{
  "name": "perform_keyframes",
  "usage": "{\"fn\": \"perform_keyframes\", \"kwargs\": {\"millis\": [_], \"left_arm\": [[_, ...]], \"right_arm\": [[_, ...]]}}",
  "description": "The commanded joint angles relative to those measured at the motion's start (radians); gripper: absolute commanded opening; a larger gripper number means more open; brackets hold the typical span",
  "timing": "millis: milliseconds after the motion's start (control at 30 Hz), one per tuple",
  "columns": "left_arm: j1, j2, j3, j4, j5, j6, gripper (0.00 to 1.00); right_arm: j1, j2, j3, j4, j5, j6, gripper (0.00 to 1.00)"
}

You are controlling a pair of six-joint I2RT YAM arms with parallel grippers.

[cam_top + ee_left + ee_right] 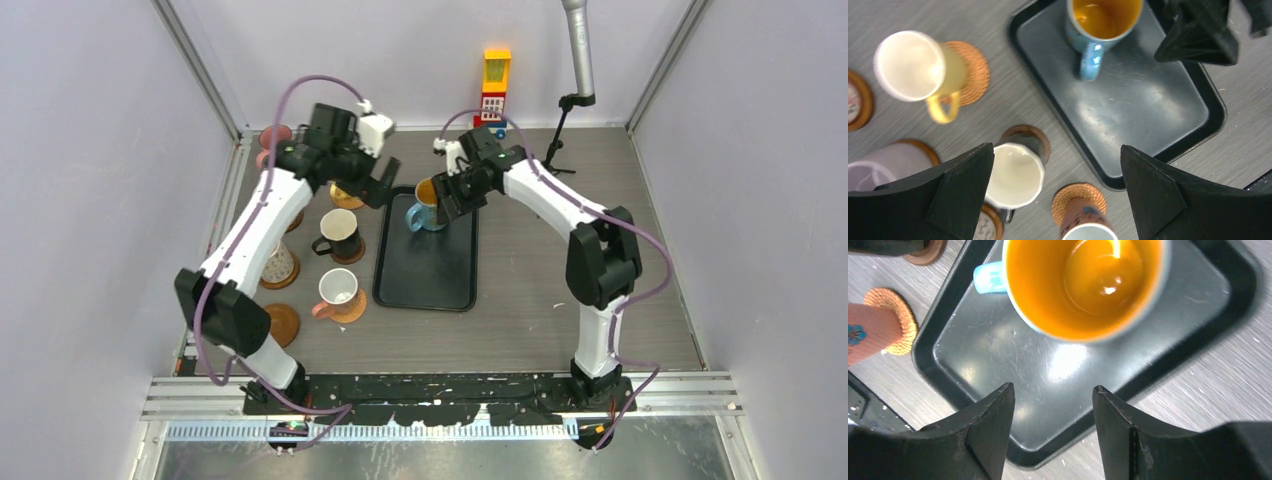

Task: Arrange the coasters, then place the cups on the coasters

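Note:
The left gripper needs to move over the tray next and go down to the handle (414, 217) (1091, 62) of the blue cup, which sticks out toward the cups on coasters.
A blue cup (425, 207) (1088, 285) with an orange inside stands at the far end of the black tray (425, 275). My right gripper (452, 200) (1053, 386) hovers open just beside it, nothing between its fingers. My left gripper (378, 188) (1057, 150) hangs wide open and empty over the table left of the tray. Below it a black cup (1015, 172), a salmon cup (1083, 222) and a pale yellow cup (913, 65) each stand on coasters (970, 72). One bare coaster (282, 323) lies near the front left.
A white-patterned cup (278, 265) and a lilac cup (883, 165) stand on coasters further left. A yellow-red toy tower (493, 85) and a pole on a black stand (562, 135) are at the back. Walls enclose the table on three sides.

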Motion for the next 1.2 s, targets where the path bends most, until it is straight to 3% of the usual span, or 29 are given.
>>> {"fn": "perform_keyframes", "kwargs": {"millis": [0, 167, 367, 633, 1167], "left_arm": [[-0.112, 0.102, 0.057, 0.071, -0.06, -0.038, 1.0], [-0.175, 0.233, 0.136, 0.052, -0.081, -0.048, 0.96], [-0.184, 0.392, 0.274, -0.012, -0.049, -0.04, 0.8], [-0.21, 0.485, 0.292, -0.005, -0.036, 0.036, 0.61], [-0.213, 0.586, 0.264, 0.103, -0.088, 0.028, 0.45]], "right_arm": [[-0.082, -0.188, -0.026, -0.031, -0.035, 0.07, 0.64], [-0.151, -0.328, -0.131, -0.068, -0.04, 0.06, 0.67], [-0.214, -0.427, -0.243, -0.069, -0.03, 0.052, 0.69], [-0.26, -0.478, -0.279, -0.08, -0.038, 0.051, 0.69], [-0.285, -0.511, -0.284, -0.103, -0.058, 0.061, 0.7]]}}
